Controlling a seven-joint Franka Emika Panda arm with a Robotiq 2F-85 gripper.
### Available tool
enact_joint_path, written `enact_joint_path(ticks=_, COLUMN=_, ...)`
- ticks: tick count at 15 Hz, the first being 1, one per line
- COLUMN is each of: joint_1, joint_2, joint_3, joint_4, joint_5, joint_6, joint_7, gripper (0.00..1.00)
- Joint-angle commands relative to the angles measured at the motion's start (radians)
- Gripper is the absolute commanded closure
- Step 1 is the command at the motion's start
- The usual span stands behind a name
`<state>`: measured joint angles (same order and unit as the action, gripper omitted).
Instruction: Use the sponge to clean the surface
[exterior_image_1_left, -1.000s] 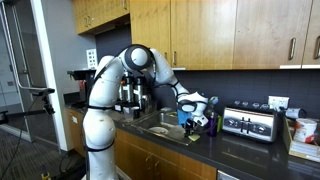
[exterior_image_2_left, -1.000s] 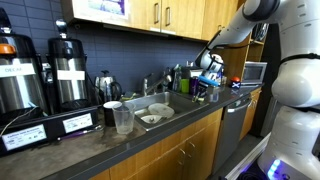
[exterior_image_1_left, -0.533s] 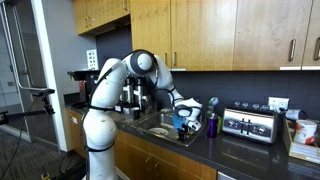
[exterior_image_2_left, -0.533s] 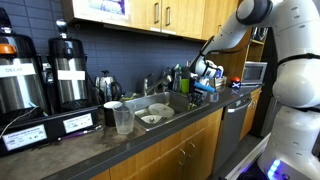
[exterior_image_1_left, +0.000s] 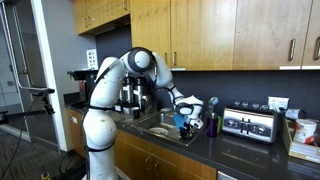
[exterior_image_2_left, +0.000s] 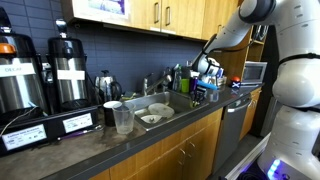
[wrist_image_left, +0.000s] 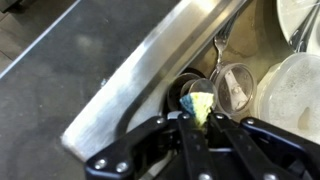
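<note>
The sponge now hangs beside the utensils, so it goes toward the left in the wrist view next, over the steel rim's corner (wrist_image_left: 95, 144), and my gripper releases the sponge (wrist_image_left: 199, 103).
My gripper (wrist_image_left: 197, 120) is shut on the sponge (wrist_image_left: 199, 103), a small yellow pad with a blue edge that sticks out between the fingertips. In the wrist view it hangs over small cups inside the sink (wrist_image_left: 150, 85), beside the steel rim, with the dark countertop (wrist_image_left: 70, 70) to the left. In both exterior views the gripper (exterior_image_1_left: 187, 121) (exterior_image_2_left: 201, 85) hovers above the right end of the sink, by the counter (exterior_image_1_left: 240, 150) (exterior_image_2_left: 150, 140). The sponge shows as a small yellow patch between the fingertips in the exterior views.
The sink basin holds bowls and a round lid (wrist_image_left: 236, 85) (exterior_image_2_left: 155, 114). A purple cup (exterior_image_1_left: 212, 125) and a toaster (exterior_image_1_left: 250, 124) stand to the right of the gripper. Coffee urns (exterior_image_2_left: 68, 72) and a plastic cup (exterior_image_2_left: 122, 118) stand on the counter's other end.
The arm swung from near the purple cup towards the sink and slightly down. The gripper stays shut on the sponge.
</note>
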<state>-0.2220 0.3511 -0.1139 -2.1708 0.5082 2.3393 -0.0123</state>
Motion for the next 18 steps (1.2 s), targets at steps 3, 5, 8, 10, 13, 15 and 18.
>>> enact_joint_path(ticks=3, joint_1=0.011, joint_2=-0.095, joint_3=-0.015, joint_4=-0.098, joint_5=-0.081, joint_6=0.046, joint_7=0.011, gripper=0.97)
enact_joint_path(ticks=5, joint_1=0.013, joint_2=-0.121, joint_3=-0.017, joint_4=-0.121, joint_5=-0.101, joint_6=0.063, joint_7=0.012, gripper=0.97)
enact_joint_path(ticks=8, joint_1=0.019, joint_2=-0.162, joint_3=-0.021, joint_4=-0.153, joint_5=-0.127, joint_6=0.1, joint_7=0.019, gripper=0.97)
enact_joint_path(ticks=10, joint_1=0.017, joint_2=-0.177, joint_3=-0.024, joint_4=-0.164, joint_5=-0.137, joint_6=0.119, joint_7=0.025, gripper=0.97)
enact_joint_path(ticks=13, joint_1=0.011, joint_2=-0.188, joint_3=-0.037, joint_4=-0.169, joint_5=-0.151, joint_6=0.13, joint_7=0.033, gripper=0.97)
enact_joint_path(ticks=15, joint_1=0.005, joint_2=-0.188, joint_3=-0.049, joint_4=-0.167, joint_5=-0.151, joint_6=0.132, joint_7=0.035, gripper=0.97)
enact_joint_path(ticks=18, joint_1=-0.005, joint_2=-0.182, joint_3=-0.065, joint_4=-0.155, joint_5=-0.143, joint_6=0.126, joint_7=0.037, gripper=0.97)
